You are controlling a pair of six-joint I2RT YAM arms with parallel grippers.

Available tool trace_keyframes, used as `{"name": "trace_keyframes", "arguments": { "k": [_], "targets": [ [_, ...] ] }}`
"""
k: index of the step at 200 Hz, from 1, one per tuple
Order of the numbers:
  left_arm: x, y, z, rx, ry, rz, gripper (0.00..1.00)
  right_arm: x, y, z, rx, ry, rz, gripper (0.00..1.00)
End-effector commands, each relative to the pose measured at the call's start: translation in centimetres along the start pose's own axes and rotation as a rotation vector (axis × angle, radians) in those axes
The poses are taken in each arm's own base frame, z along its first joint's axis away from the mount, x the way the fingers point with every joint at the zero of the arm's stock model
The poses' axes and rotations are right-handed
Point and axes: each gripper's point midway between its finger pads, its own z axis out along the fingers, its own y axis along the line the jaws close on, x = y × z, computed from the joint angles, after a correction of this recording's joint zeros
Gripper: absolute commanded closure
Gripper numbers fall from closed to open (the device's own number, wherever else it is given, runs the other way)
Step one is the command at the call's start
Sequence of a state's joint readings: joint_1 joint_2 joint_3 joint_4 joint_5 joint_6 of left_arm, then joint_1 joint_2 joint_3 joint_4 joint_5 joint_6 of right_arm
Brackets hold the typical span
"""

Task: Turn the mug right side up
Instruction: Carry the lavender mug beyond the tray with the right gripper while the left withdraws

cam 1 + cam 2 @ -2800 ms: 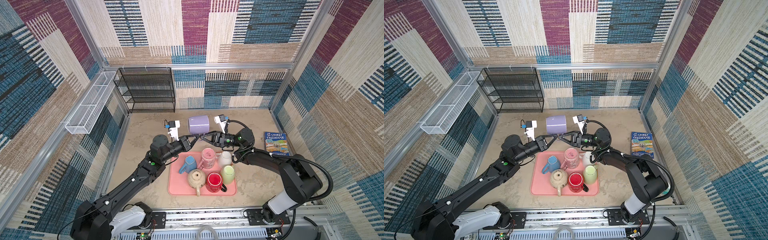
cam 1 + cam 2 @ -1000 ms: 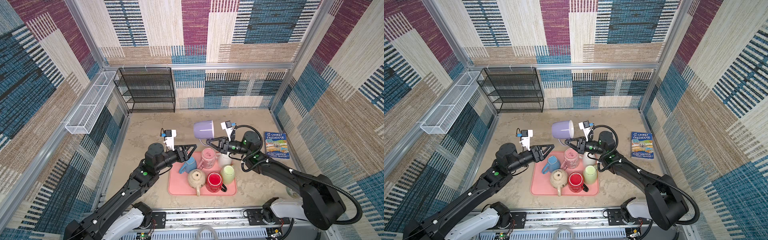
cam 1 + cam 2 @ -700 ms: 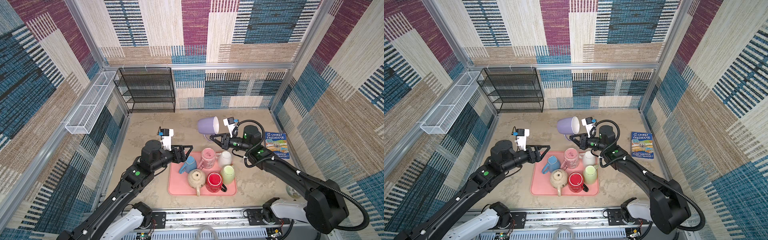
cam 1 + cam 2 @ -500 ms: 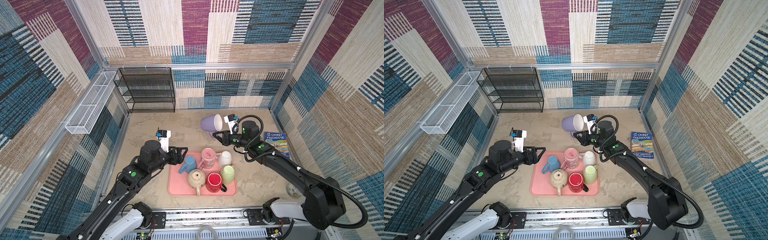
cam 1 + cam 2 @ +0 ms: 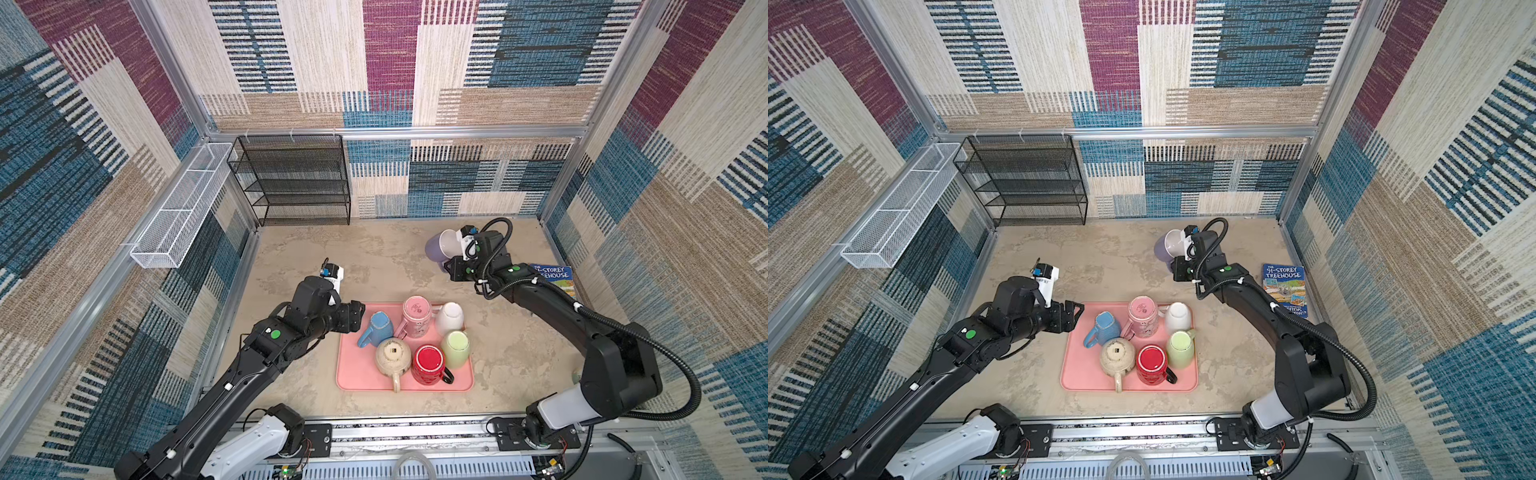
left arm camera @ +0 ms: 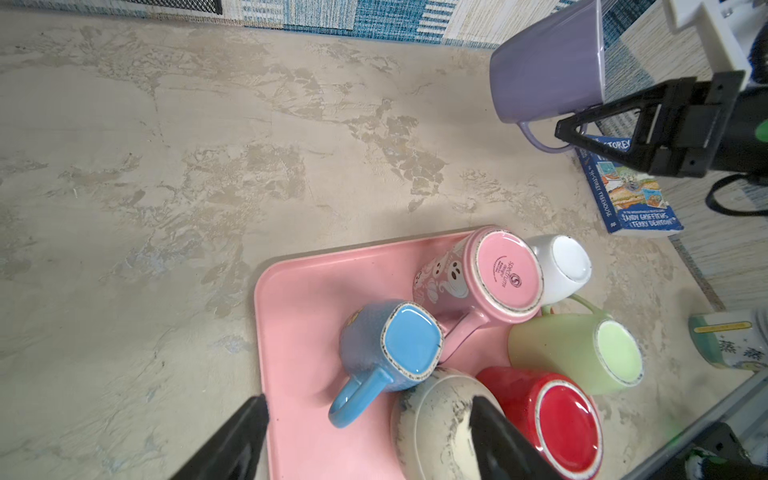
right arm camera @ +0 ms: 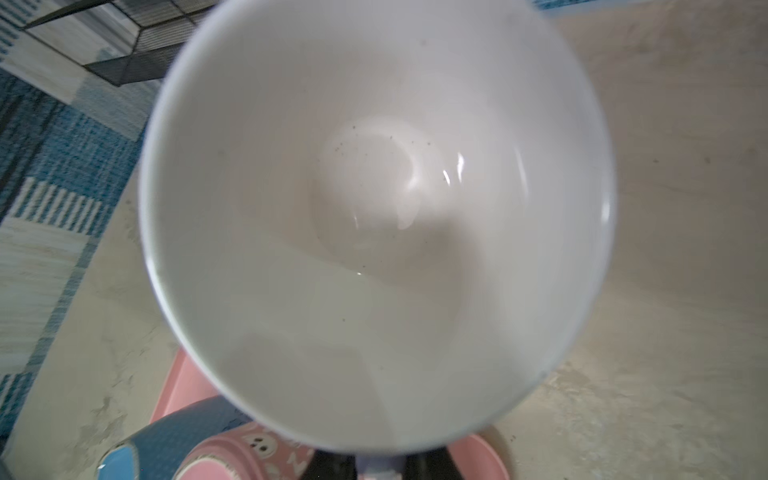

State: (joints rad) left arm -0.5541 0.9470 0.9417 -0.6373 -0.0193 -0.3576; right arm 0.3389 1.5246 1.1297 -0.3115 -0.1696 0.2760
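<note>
My right gripper tilts downward next, lowers onto the bare tabletop by the book and releases the handle there. The lavender mug (image 5: 438, 248) still hangs tilted above the table.
The lavender mug (image 5: 438, 248) (image 5: 1165, 248) hangs in the air over the back right of the table. It is tilted, and its white inside (image 7: 374, 187) faces up and toward the right wrist camera. My right gripper (image 5: 448, 266) (image 5: 1173, 267) (image 6: 568, 129) (image 7: 380, 467) is shut on its handle, which points downward. From the left wrist view the mug (image 6: 544, 70) shows side-on. My left gripper (image 5: 360, 316) (image 5: 1079, 312) (image 6: 369, 402) is open and holds nothing, at the left edge of the pink tray (image 5: 353, 374) (image 5: 1077, 374) (image 6: 299, 311).
Several mugs stand upside down on the tray, among them blue (image 5: 380, 328), pink (image 5: 417, 316) and red (image 5: 428, 363). A book (image 5: 557, 278) lies at the right wall. A black wire rack (image 5: 299, 178) stands at the back left beside a white wall basket (image 5: 183, 208). A teal cup (image 6: 727, 340) stands front right.
My right arm has carried the mug back and to the right, and its mouth has turned upward. My left arm has drawn back toward the front left and its jaws have opened wider.
</note>
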Motion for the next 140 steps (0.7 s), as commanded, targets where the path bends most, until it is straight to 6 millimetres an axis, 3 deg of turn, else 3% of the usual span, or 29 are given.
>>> {"name": "trace_keyframes", "arguments": {
  "k": [1, 109, 140],
  "targets": [
    [0.7, 0.3, 0.2, -0.016, 0.037, 0.048, 0.19, -2.2, -1.5, 0.4, 0.068, -0.062, -0.031, 1.0],
    [2.1, 0.2, 1.8, 0.011, 0.106, 0.047, 0.19, -3.5, -7.6, 5.6, 0.247, -0.01, -0.09, 1.0],
    [2.1, 0.4, 1.8, 0.008, 0.106, 0.042, 0.19, -3.8, -10.3, 6.5, 0.338, 0.011, -0.067, 1.0]
  ]
}}
